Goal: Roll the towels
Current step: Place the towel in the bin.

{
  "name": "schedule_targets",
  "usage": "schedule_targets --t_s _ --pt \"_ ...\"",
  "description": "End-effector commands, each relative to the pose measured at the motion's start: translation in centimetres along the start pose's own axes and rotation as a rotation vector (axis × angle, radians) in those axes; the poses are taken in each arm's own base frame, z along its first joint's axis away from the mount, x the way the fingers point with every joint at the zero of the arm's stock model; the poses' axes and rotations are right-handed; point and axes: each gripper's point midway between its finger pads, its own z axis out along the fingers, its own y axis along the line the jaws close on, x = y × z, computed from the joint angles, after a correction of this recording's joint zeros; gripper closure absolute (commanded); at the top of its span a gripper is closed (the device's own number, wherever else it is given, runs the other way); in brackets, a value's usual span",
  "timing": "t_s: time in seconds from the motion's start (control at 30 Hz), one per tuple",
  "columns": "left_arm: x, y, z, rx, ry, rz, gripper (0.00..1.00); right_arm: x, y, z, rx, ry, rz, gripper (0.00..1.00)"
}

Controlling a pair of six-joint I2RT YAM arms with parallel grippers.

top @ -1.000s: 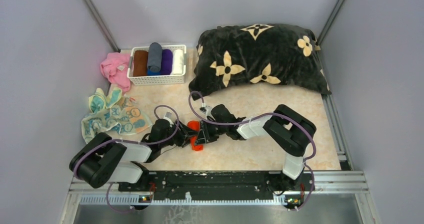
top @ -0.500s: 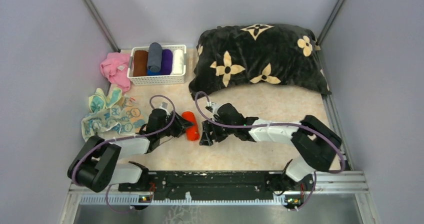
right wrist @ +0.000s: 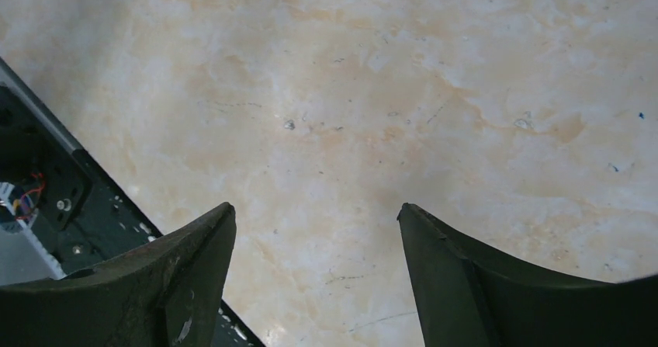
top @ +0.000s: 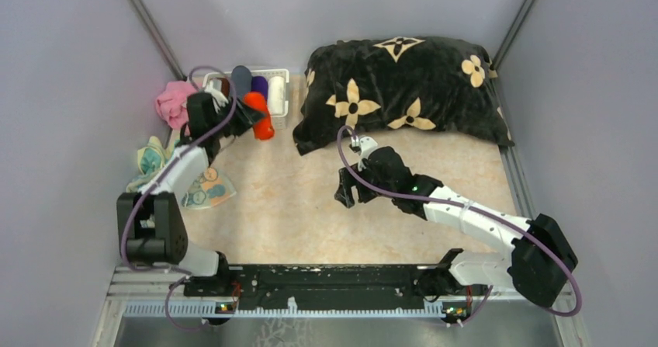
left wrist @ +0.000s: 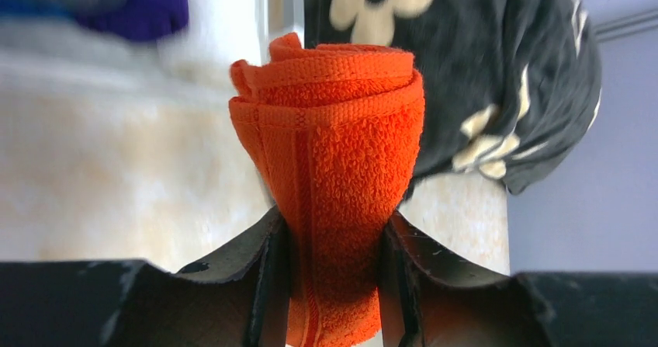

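Note:
The left gripper carries the orange-red roll over the purple and white ones in the white basket (top: pixel 278 79) next, lowers and releases it. The basket lies outward.
My left gripper (top: pixel 248 116) is shut on the rolled orange-red towel (top: pixel 261 122), held in the air just in front of the white basket (top: pixel 278 79). In the left wrist view the roll (left wrist: pixel 334 145) stands up between my fingers (left wrist: pixel 268 281), pinched at its lower end by the left gripper (left wrist: pixel 334 234). A patterned teal and pale yellow towel (top: pixel 203 194) lies crumpled at the left, partly hidden by my left arm. My right gripper (top: pixel 347 195) hangs open over bare table in the middle; in the right wrist view the gripper (right wrist: pixel 316 216) has nothing between its fingers.
The basket holds several rolled towels (top: pixel 241 78). A pink cloth (top: pixel 172 102) lies left of it. The big black flowered cushion (top: pixel 403 91) fills the back right. The black base rail (right wrist: pixel 46 199) runs along the near edge.
The right gripper opened, let go of the orange roll and drew back to the right. The left gripper carried the roll from the table's middle up to the basket at the back left.

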Motion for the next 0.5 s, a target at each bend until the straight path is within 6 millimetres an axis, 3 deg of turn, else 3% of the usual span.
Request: schedule_targets --t_s 0.0,0.23,0.47 --pt "-3.9 -0.9 1.9 0.059 0.054 0.134 1.0 -1.1 -1.4 -0.5 0.061 -0.035 -0.06 0.23" --pt "-8.4 -0.3 8.3 0.096 0.11 0.208 1.0 -1.0 -2.5 0.3 0.103 -0.011 -0.085 0.23" --pt "-11.0 1.8 13.2 0.083 0.12 0.242 1.0 -0.5 -3.4 1.0 0.129 0.018 -0.091 0.23"
